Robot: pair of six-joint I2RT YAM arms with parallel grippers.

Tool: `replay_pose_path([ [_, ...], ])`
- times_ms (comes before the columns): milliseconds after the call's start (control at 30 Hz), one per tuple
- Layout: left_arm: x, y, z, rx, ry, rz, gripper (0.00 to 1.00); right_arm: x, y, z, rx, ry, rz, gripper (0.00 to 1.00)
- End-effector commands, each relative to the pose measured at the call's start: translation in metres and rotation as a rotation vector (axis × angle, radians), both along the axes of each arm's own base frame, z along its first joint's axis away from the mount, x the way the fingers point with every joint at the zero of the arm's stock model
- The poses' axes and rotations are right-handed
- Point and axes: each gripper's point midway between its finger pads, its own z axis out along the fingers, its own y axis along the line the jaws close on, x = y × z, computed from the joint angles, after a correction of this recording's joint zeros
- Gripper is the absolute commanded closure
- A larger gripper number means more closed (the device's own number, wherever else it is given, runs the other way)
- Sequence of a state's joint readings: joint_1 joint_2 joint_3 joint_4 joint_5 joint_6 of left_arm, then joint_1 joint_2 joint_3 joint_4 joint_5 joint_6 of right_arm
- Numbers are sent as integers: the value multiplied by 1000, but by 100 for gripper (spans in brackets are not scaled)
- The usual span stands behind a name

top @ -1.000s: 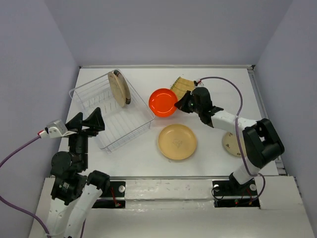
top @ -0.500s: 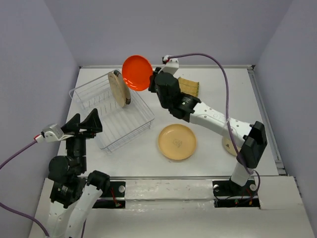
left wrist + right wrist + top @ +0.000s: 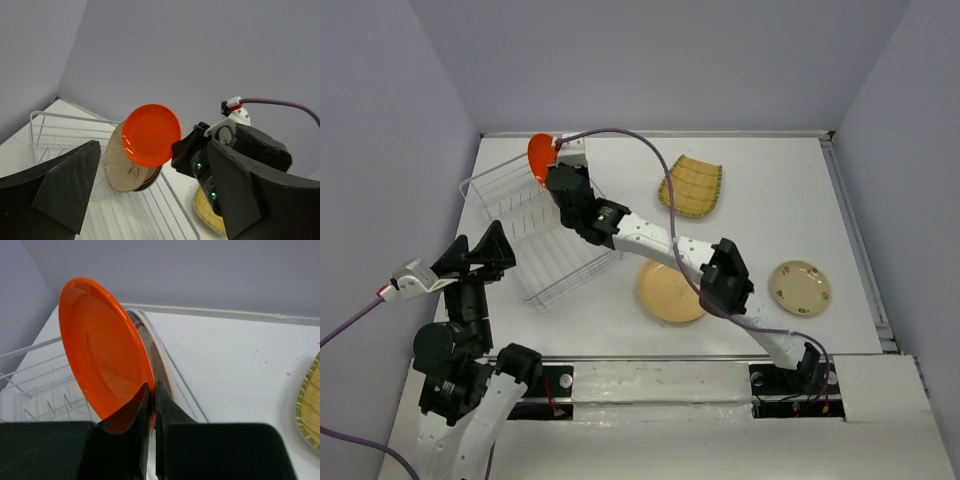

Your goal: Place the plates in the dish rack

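The orange plate (image 3: 102, 350) is still above the rack's wires. I should next move my right gripper back and lower the plate beside the upright cream plate.
My right gripper (image 3: 552, 166) is shut on the rim of an orange-red plate (image 3: 539, 151), which stands on edge over the far end of the white wire dish rack (image 3: 542, 243). The right wrist view shows the jaws (image 3: 151, 390) pinching the orange plate (image 3: 102, 350), with a cream plate (image 3: 161, 362) upright in the rack (image 3: 37, 390) just behind it. In the left wrist view the orange plate (image 3: 150, 134) hangs in front of that cream plate (image 3: 116, 167). My left gripper (image 3: 478, 254) is open and holds nothing, near the rack's near-left corner.
A tan plate (image 3: 665, 292) lies flat in the table's middle, partly under the right arm. A yellow woven squarish plate (image 3: 692, 185) lies at the back. A small cream plate (image 3: 800, 287) rests at the right. The right arm stretches across the table toward the rack.
The right arm lifted the orange plate off the table and swung it left, up and over the rack's far end. The left gripper drifted slightly left and toward the front, still open.
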State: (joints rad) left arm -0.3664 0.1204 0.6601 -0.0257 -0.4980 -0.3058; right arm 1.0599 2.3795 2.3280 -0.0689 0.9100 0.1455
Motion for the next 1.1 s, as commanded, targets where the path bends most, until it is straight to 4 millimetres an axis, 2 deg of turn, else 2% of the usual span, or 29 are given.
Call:
replay_pose_path([
  [0, -9, 11, 18, -27, -63, 44, 1, 3, 3, 57, 63, -152, -89, 93],
  [33, -8, 11, 18, -27, -62, 43, 1, 7, 6, 41, -4, -163, -101, 93],
  [133, -7, 9, 17, -24, -57, 40, 1, 2, 12, 45, 17, -221, -131, 93],
  [267, -5, 6, 17, -21, -55, 25, 1, 6, 17, 20, -50, -222, -142, 93],
  [400, -4, 5, 16, -18, -51, 23, 1, 11, 22, -13, -103, -217, -155, 93],
  [500, -3, 5, 16, -18, -48, 21, 1, 8, 25, -23, -128, -225, -165, 93],
  [533, -3, 4, 16, -17, -49, 18, 1, 9, 26, -32, -145, -222, -169, 93],
  [767, 0, 2, 15, -13, -42, 11, 1, 6, 23, -53, -241, -226, -202, 93],
  [1000, 3, -1, 15, -9, -36, 4, 1, 0, 19, -56, -273, -229, -227, 93],
  [1067, 4, -1, 14, -8, -32, 2, 1, -9, 28, -63, -279, -219, -207, 93],
])
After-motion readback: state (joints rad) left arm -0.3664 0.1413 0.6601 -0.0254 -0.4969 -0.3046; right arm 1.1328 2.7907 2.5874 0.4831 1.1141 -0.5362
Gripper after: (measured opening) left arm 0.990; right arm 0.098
